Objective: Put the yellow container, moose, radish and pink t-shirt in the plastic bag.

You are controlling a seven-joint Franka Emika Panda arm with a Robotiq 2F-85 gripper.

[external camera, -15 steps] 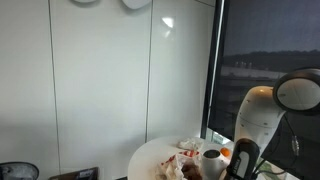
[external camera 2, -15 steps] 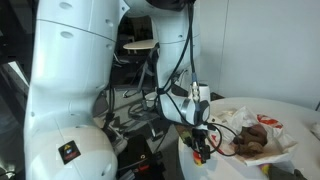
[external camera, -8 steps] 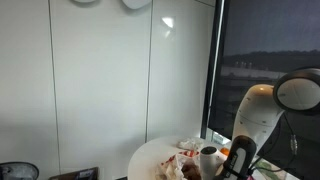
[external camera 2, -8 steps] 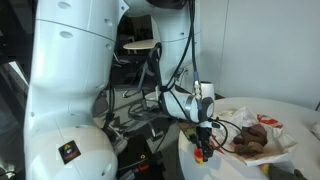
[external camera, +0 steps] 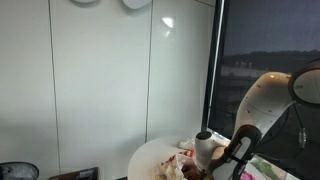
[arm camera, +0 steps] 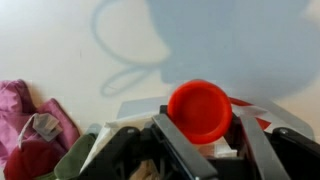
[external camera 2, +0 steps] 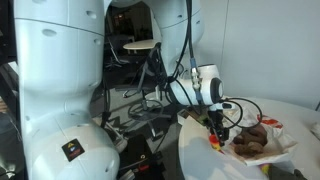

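Observation:
The yellow container (external camera 2: 217,140) is still hanging outside the plastic bag, so next my gripper will move it past the bag's near edge, over the open inside beside the moose (external camera 2: 250,141), and let go of it.
My gripper (external camera 2: 216,127) is shut on the yellow container (external camera 2: 217,140), which has a round red cap (arm camera: 200,110). I hold it just above the near edge of the plastic bag (external camera 2: 272,124) on the white round table (external camera 2: 195,158). A brown moose (external camera 2: 250,141) lies in the open bag. In the wrist view the cap sits between my two fingers (arm camera: 215,138), over the bag's clear edge (arm camera: 140,105). The pink t-shirt (arm camera: 28,112) lies crumpled at the left, with the red radish (arm camera: 32,160) and its green leaves beside it. In an exterior view my gripper (external camera: 207,150) hangs over the table.
The table (external camera: 150,155) stands by a white wall and a dark window (external camera: 265,50). My own large white arm and cables fill the space beside the table. The table edge lies close below my gripper.
My gripper has closed on the yellow container and lifted it a little. It now hangs at the bag's edge.

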